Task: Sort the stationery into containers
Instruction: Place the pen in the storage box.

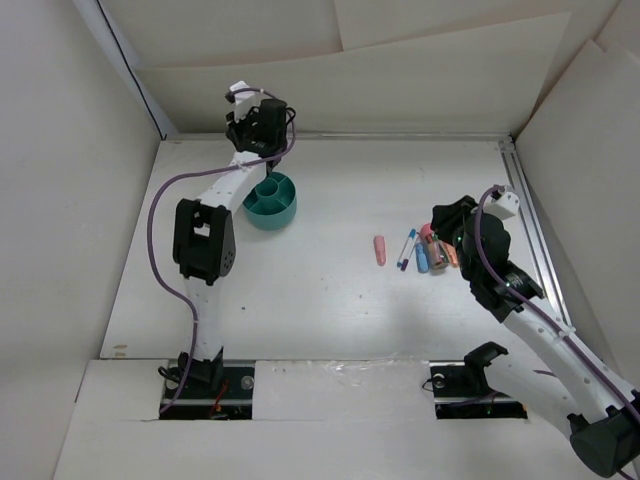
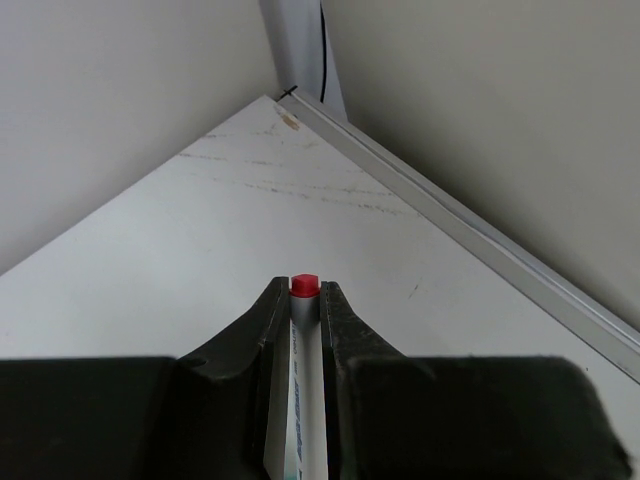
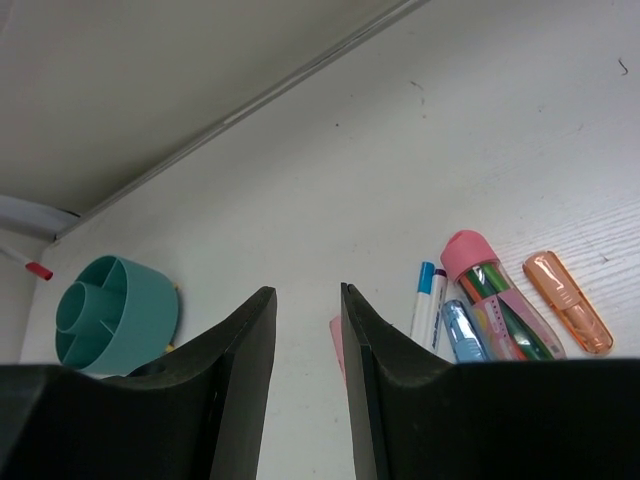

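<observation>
My left gripper moves to the right in the top view and down next, since the teal organiser bowl's opening (image 1: 273,190) lies below it on that side.
The teal organiser bowl (image 1: 270,200) stands at the far left; it also shows in the right wrist view (image 3: 115,310). My left gripper (image 1: 246,103) is raised behind the bowl near the back wall, shut on a white pen with a red tip (image 2: 304,285). The pen's tip sticks out past the fingers (image 1: 232,96). My right gripper (image 1: 447,222) is open and empty (image 3: 305,295) over the pile at the right. The pile holds a pink stick (image 1: 380,250), two white pens (image 3: 430,305), a blue stick (image 3: 462,335), a pink-capped clear case (image 3: 495,300) and an orange stick (image 3: 568,315).
White walls close the table in on the left, back and right. A metal rail (image 1: 525,215) runs along the right edge next to the pile. The left arm's purple cable (image 1: 160,230) loops out to the left of that arm.
</observation>
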`<state>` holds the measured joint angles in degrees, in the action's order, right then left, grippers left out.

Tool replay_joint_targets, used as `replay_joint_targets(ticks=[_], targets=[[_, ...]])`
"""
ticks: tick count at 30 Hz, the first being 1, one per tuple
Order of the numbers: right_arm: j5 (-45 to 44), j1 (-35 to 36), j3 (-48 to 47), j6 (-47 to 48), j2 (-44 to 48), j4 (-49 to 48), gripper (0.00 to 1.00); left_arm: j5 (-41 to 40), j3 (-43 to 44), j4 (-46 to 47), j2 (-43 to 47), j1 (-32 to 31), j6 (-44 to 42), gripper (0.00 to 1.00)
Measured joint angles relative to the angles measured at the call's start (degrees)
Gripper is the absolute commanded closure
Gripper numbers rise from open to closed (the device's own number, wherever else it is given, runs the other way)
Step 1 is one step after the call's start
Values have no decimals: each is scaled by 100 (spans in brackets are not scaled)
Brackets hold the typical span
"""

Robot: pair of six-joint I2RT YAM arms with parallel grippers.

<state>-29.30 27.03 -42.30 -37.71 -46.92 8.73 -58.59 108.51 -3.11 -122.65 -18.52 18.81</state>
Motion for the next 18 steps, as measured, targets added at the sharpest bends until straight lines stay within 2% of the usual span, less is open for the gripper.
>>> replay_joint_targets(ticks=[7, 18], targets=[[9, 0, 2, 11, 0, -24, 61, -234, 28, 721, -234, -216, -651, 100], [24, 0, 2, 46, 0, -26, 61, -232, 26, 1178, -599, -422, -1093, 100]])
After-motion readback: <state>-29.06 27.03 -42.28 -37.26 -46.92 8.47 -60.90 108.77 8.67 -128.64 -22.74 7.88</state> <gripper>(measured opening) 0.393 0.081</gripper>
